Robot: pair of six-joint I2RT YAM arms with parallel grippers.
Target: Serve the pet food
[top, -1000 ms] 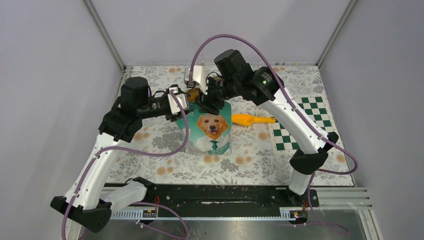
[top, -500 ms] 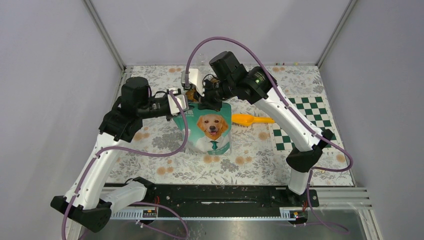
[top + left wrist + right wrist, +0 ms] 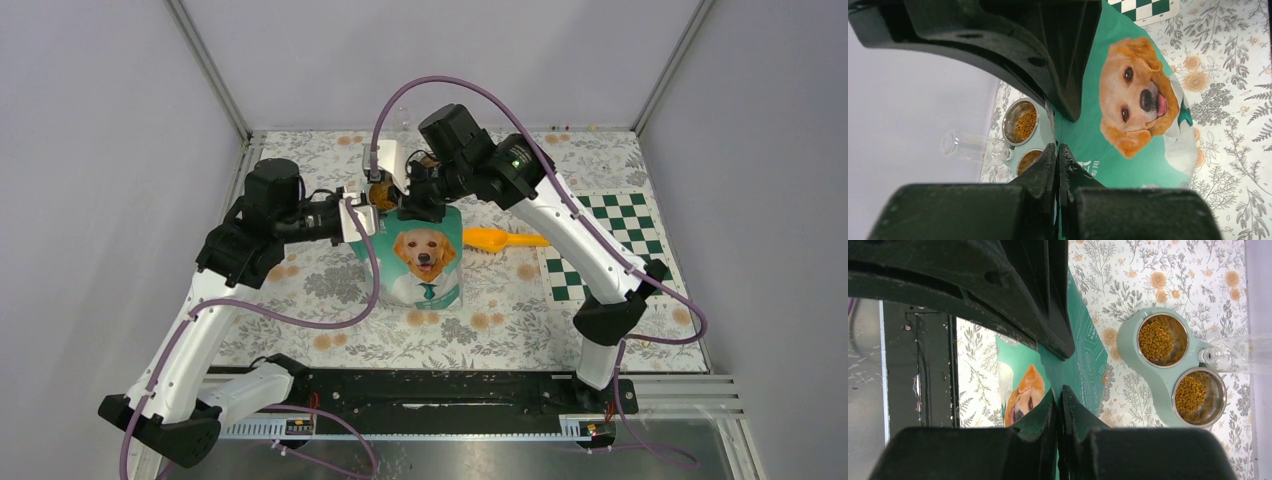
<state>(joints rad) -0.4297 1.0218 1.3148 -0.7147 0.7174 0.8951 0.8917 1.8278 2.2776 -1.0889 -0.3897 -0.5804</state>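
My right gripper should slide along the bag's top edge to the bag's corner by the orange scoop next, as my left gripper holds that edge's opposite end.
The pet food shows as brown kibble (image 3: 1155, 339) in the two steel bowls of a pale green feeder (image 3: 1143, 375), also seen as kibble (image 3: 1023, 124) in the left wrist view. A teal-and-white bag (image 3: 422, 258) with a dog picture stands upright at mid-table, in front of the feeder. My left gripper (image 3: 1057, 147) is shut on the bag's upper left edge. My right gripper (image 3: 1058, 390) is shut on the bag's top edge, the thin teal film pinched between its fingers. From above, both grippers (image 3: 365, 213) (image 3: 415, 205) meet at the bag's top.
An orange scoop (image 3: 495, 238) lies right of the bag. A green checkered mat (image 3: 600, 245) covers the table's right side. A clear bottle (image 3: 973, 146) is attached to the feeder near the back wall. Grey walls enclose the floral table.
Both grippers have closed on the bag's top. The left one shifted only barely at the bag's edge, and the right arm moved slightly down.
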